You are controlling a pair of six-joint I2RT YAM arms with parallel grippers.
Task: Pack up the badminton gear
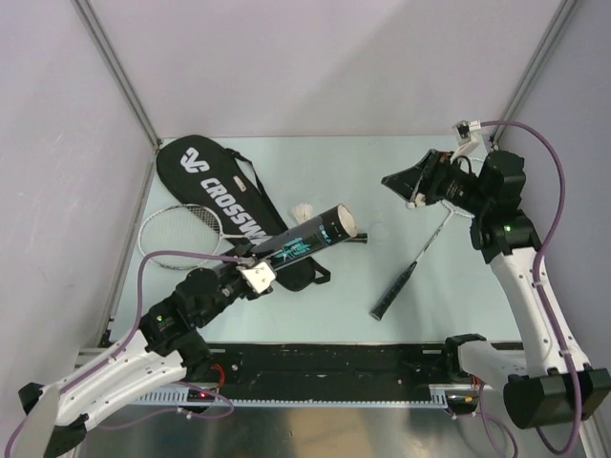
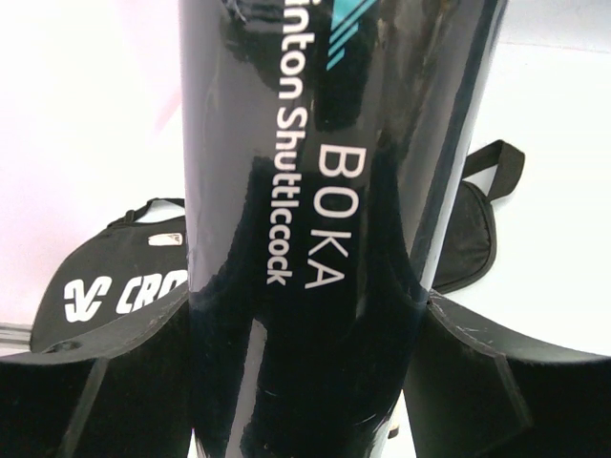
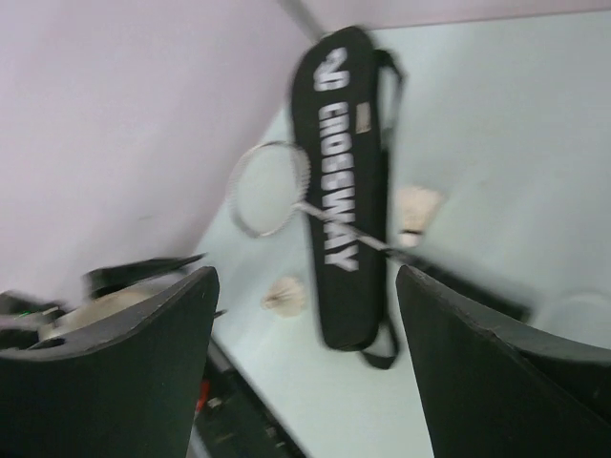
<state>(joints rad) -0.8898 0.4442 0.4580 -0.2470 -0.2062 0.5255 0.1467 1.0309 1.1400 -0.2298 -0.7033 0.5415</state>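
Note:
The white feather shuttlecock (image 1: 417, 201) peeks out below my open right gripper, so I will lower that gripper onto it, moving slightly to the right in the top view, and close.
My left gripper (image 1: 256, 277) (image 2: 305, 324) is shut on the near end of the dark teal-printed tube (image 1: 310, 240) (image 2: 315, 172), which points up-right over the black CROSSWAY bag (image 1: 229, 205) (image 3: 344, 191). One racket's head (image 1: 177, 234) (image 3: 270, 189) lies left of the bag. The second racket (image 1: 401, 281) lies on the right, its head hidden under my right gripper (image 1: 406, 181) (image 3: 305, 315), which is open, empty and raised. One shuttlecock (image 1: 304, 211) (image 3: 417, 210) lies by the tube's open end. A second shuttlecock (image 3: 284, 296) lies left of the bag's near end, and a third by the second racket's head, under my right gripper.
Grey walls close in the left, back and right sides. A black rail (image 1: 334, 367) runs along the near edge. The bag's strap (image 2: 496, 167) lies beside the tube. The table's bare surface (image 1: 334, 176) lies between bag and right arm.

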